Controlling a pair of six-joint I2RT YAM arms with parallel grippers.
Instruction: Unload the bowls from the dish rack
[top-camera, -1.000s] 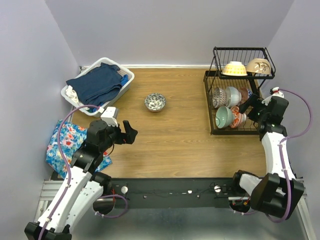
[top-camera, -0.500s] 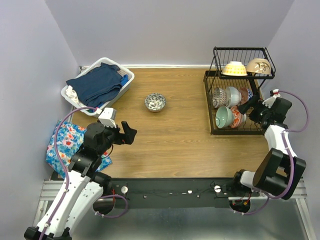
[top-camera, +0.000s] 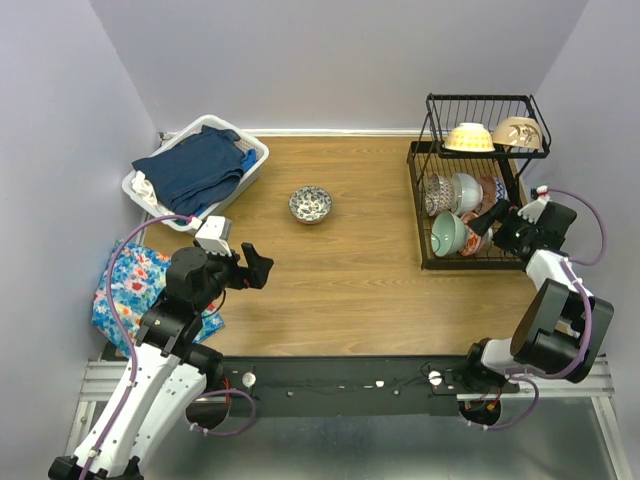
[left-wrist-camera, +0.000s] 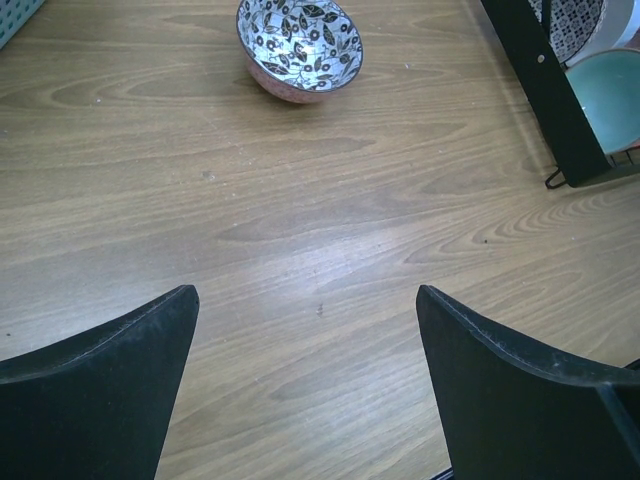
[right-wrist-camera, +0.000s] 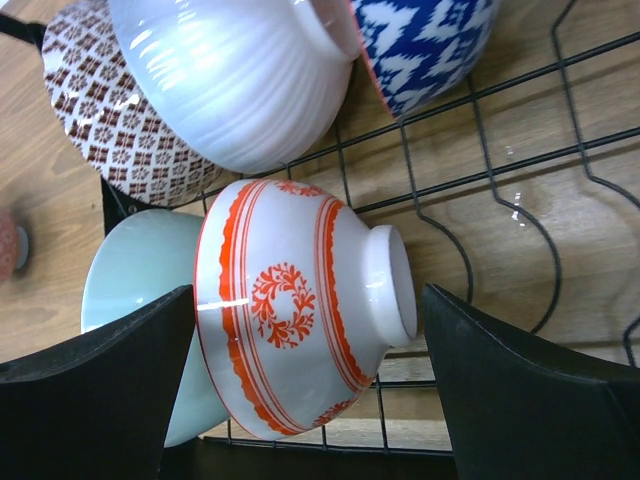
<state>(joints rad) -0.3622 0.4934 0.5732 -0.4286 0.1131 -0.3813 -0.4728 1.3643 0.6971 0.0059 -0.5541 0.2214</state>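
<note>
Next, my right gripper should edge toward the mint green bowl and close across rim and foot, since its fingers stand on either side of the red-orange bowl (top-camera: 475, 238).
The black wire dish rack (top-camera: 430, 264) stands at the right of the table. Its top tier carries a cream-yellow bowl (top-camera: 468, 137) and a beige bowl (top-camera: 517, 132). On edge in the lower tier are a mint green bowl (top-camera: 447, 234), a red-orange patterned bowl (right-wrist-camera: 270, 300), a white ribbed bowl (right-wrist-camera: 235, 75) and patterned ones. My right gripper (right-wrist-camera: 308, 292) is open inside the lower tier, its fingers on either side of the red-orange bowl. A black-and-white leaf-patterned bowl (left-wrist-camera: 300, 45) sits upright on the table. My left gripper (left-wrist-camera: 307, 292) hovers open over bare wood, well short of that bowl.
A white laundry basket (top-camera: 256, 151) with dark blue clothes stands at the back left. A floral cloth (top-camera: 128, 290) lies at the left edge beside my left arm. Pale grey walls close in the table on three sides.
My right gripper has moved down into the rack's lower tier, up to the red-orange bowl, and the arm has folded in. The left arm has barely shifted.
</note>
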